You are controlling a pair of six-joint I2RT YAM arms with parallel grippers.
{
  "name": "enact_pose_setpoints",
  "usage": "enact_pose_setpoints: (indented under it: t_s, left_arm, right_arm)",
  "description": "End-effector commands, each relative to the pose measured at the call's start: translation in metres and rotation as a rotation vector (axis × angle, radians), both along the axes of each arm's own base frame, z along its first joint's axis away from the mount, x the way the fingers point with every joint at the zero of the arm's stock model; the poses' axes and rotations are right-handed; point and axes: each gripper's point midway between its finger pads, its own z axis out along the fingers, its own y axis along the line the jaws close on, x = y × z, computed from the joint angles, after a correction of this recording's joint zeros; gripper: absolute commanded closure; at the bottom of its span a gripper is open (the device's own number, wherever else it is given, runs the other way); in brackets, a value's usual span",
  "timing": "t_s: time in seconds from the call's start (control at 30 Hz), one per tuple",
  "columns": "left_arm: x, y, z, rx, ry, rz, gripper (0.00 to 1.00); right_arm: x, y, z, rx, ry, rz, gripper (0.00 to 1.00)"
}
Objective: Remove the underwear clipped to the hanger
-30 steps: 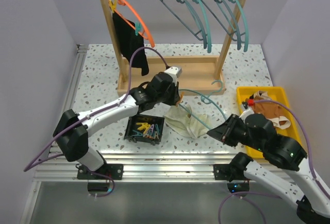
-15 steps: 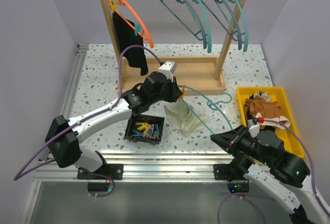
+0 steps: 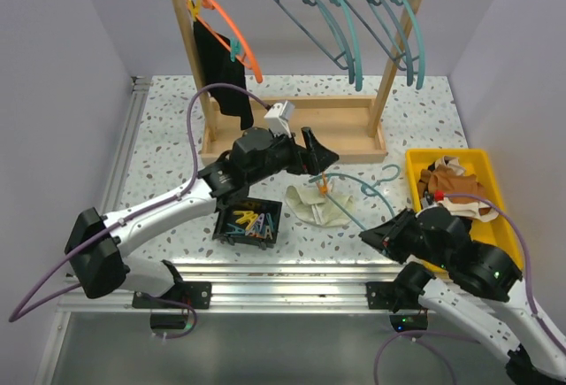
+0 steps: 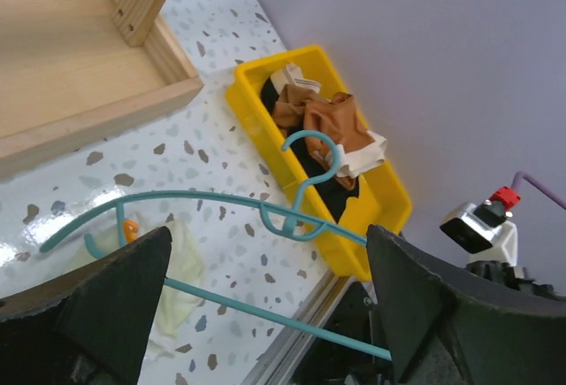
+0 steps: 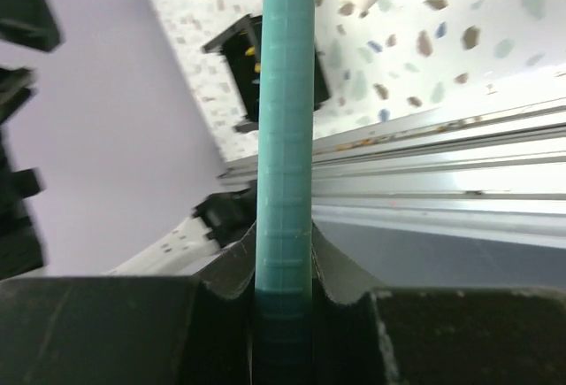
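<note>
The open fingers of my left gripper come down next, turning to either side of the orange clip (image 3: 325, 186) (image 4: 131, 229), since the clip sits on the hanger just above the cream underwear.
The cream-white underwear (image 3: 318, 207) is crumpled at a teal hanger (image 3: 354, 192). An orange clip (image 3: 325, 186) sits on that hanger; whether it still pinches the cloth I cannot tell. My right gripper (image 3: 376, 231) is shut on the end of the hanger's ridged shoulder (image 5: 285, 137). My left gripper (image 3: 323, 150) hovers open above the clip with nothing between its fingers (image 4: 115, 305). From the left wrist, the hanger (image 4: 203, 197) and cream underwear (image 4: 172, 279) lie below. The black underwear (image 3: 221, 71) hangs clipped to an orange hanger (image 3: 232, 26) on the rack.
A wooden rack (image 3: 292, 128) with several teal hangers (image 3: 354, 22) stands at the back. A yellow bin (image 3: 416, 173) holding brown clothes (image 3: 451, 181) is at the right. A black tray (image 3: 223, 226) of coloured clips sits near the front edge.
My left gripper has opened and moved right. Whether the cream underwear still hangs from the teal hanger I cannot tell. The right arm has shifted the teal hanger slightly.
</note>
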Motion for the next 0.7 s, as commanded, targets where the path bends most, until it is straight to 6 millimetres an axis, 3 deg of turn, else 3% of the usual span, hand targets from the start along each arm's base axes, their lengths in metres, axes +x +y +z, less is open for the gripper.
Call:
enact_pose_setpoints:
  t_s: [0.0, 0.27, 0.5, 0.53, 0.67]
  left_arm:
    - [-0.004, -0.006, 0.036, -0.124, 0.005, -0.013, 0.02]
    - [0.002, -0.003, -0.031, 0.007, 0.286, 0.012, 0.00]
    - [0.009, -0.005, -0.061, -0.064, 0.484, -0.041, 0.00]
    - [0.015, -0.009, -0.051, -0.138, 0.495, -0.054, 0.00]
    - [0.022, -0.010, -0.065, -0.182, 0.612, -0.113, 0.00]
  right_arm:
    - [0.012, -0.010, 0.013, -0.213, -0.126, 0.079, 1.00]
    - [0.027, -0.044, 0.016, -0.639, -0.269, 0.256, 1.00]
    - [0.032, -0.048, 0.019, -0.750, -0.363, 0.374, 1.00]
    - [0.032, -0.048, 0.019, -0.767, -0.373, 0.394, 1.00]
    - [0.032, -0.050, 0.024, -0.784, -0.422, 0.427, 1.00]
